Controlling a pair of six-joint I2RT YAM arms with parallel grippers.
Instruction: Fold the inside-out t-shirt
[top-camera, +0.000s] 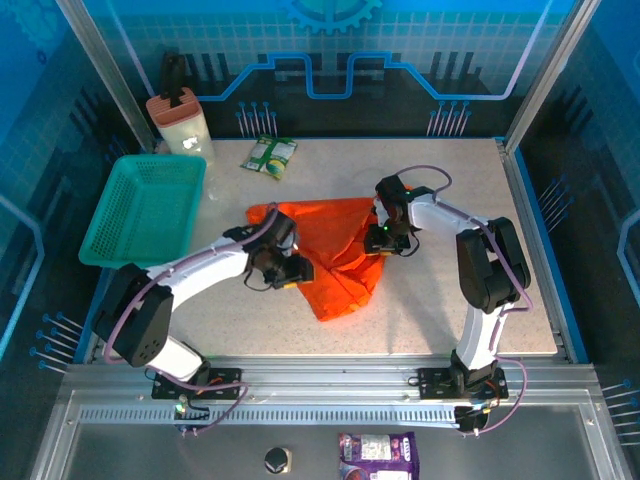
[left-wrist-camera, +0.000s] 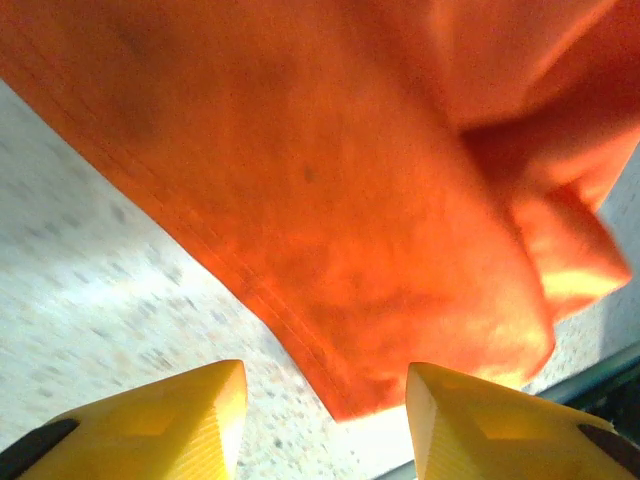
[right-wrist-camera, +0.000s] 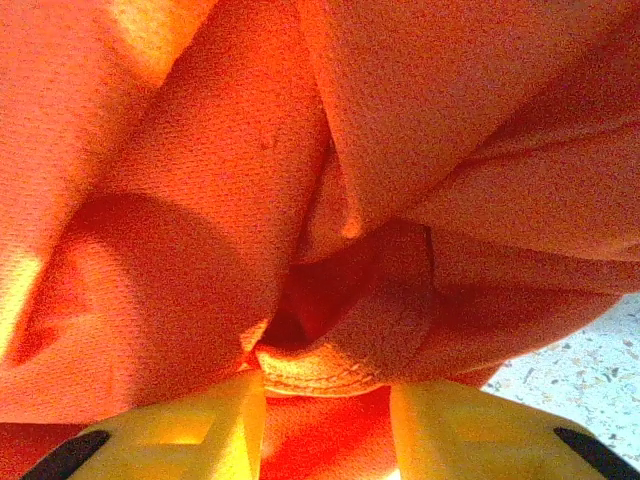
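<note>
My left gripper moves back toward my base and down to the shirt's stitched front corner (top-camera: 323, 315) (left-wrist-camera: 343, 405) next. That point lies flat and free on the speckled tabletop.
The inside-out t-shirt (top-camera: 340, 262) lies bunched in the middle of the table, bright orange-red, with one point trailing toward the front. My left gripper (top-camera: 297, 272) sits at its left edge. In the left wrist view this gripper (left-wrist-camera: 325, 405) is open, nothing lies between its yellow fingers (left-wrist-camera: 170, 420), and the shirt's stitched hem corner (left-wrist-camera: 345, 395) lies just ahead on the speckled table. My right gripper (top-camera: 385, 240) is at the shirt's right edge. Up close it (right-wrist-camera: 327, 405) stands open, with a folded hem (right-wrist-camera: 340, 365) bunched across its fingertips and cloth filling the gap.
A teal mesh basket (top-camera: 145, 208) stands at the left edge of the table. A white jug with a brown lid (top-camera: 180, 122) and a green packet (top-camera: 270, 155) are at the back. A purple packet (top-camera: 378, 456) lies below the front rail.
</note>
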